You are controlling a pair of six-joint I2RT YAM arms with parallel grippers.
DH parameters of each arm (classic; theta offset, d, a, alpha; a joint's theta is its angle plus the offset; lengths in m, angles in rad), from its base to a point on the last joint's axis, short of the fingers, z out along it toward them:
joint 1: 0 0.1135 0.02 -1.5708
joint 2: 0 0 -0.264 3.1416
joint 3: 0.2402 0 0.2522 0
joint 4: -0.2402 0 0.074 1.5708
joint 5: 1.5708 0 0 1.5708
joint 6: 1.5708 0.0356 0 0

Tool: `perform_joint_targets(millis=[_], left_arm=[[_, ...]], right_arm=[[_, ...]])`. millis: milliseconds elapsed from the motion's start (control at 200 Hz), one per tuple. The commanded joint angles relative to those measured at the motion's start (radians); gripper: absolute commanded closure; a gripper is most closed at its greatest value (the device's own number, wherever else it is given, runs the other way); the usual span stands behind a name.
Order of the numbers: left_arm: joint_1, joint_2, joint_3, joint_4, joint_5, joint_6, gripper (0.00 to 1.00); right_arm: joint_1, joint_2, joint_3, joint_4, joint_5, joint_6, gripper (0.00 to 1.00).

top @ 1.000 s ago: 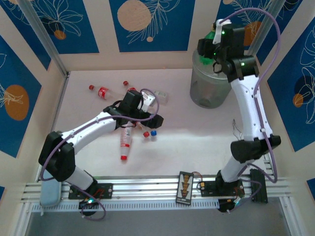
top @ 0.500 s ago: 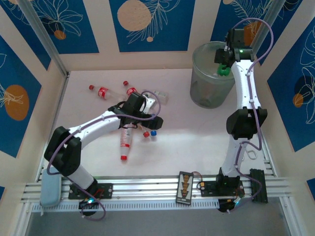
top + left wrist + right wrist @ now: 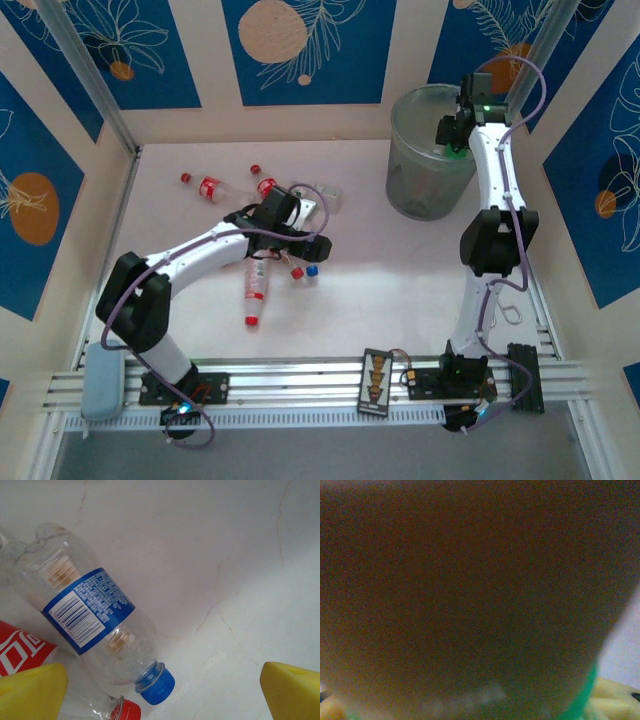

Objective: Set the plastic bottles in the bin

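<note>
The open bin is below, so my right gripper needs to go straight down next and let go of the green bottle point(image 3: 455, 146).
Several plastic bottles lie left of centre on the table. A blue-labelled bottle point(image 3: 90, 615) with a blue cap point(image 3: 312, 270) lies right under my open left gripper point(image 3: 162, 694), its yellow fingertips point(image 3: 30, 690) spread wide above it. A red-labelled bottle point(image 3: 20, 647) and a red cap point(image 3: 127, 711) touch it. My left gripper point(image 3: 305, 240) hovers low over this cluster. My right gripper point(image 3: 455, 128) is over the far right rim of the grey-green bin point(image 3: 420, 190), shut on a green bottle point(image 3: 455, 146). In the right wrist view a dark blur sits against the lens, with a green edge point(image 3: 585, 697).
Two red-capped bottles point(image 3: 205, 187) lie far left, a clear one point(image 3: 325, 195) lies behind the left wrist, and a red-labelled one point(image 3: 255, 285) lies nearer the front. Patterned walls close in three sides. The arm bases and rail run along the near edge.
My right arm has pulled toward the front and lowered the green bottle into the bin's right side. My left gripper has sunk slightly over the bottle cluster.
</note>
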State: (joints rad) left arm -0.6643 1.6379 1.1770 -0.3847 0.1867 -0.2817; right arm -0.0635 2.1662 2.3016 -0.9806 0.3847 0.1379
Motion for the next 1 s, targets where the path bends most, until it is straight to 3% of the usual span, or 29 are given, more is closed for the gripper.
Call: perform_joint_targets(millis=[0, 310, 735, 995], left_arm=[[-0.005, 0.024, 0.033, -0.048, -0.037, -0.04, 0.02], [-0.003, 0.024, 0.011, -0.049, -0.049, -0.074, 0.03], [-0.003, -0.035, -0.036, -0.067, -0.088, -0.127, 0.02], [-0.005, -0.072, -0.072, -0.072, -0.107, -0.157, 0.02]], right_arm=[[-0.008, 0.05, -0.007, -0.002, -0.018, -0.005, 0.5], [-0.012, 0.12, -0.02, 0.022, -0.009, -0.012, 0.46], [-0.009, 0.123, -0.101, 0.054, 0.009, -0.024, 0.24], [-0.001, 0.103, -0.051, 0.022, -0.003, -0.033, 0.2]])
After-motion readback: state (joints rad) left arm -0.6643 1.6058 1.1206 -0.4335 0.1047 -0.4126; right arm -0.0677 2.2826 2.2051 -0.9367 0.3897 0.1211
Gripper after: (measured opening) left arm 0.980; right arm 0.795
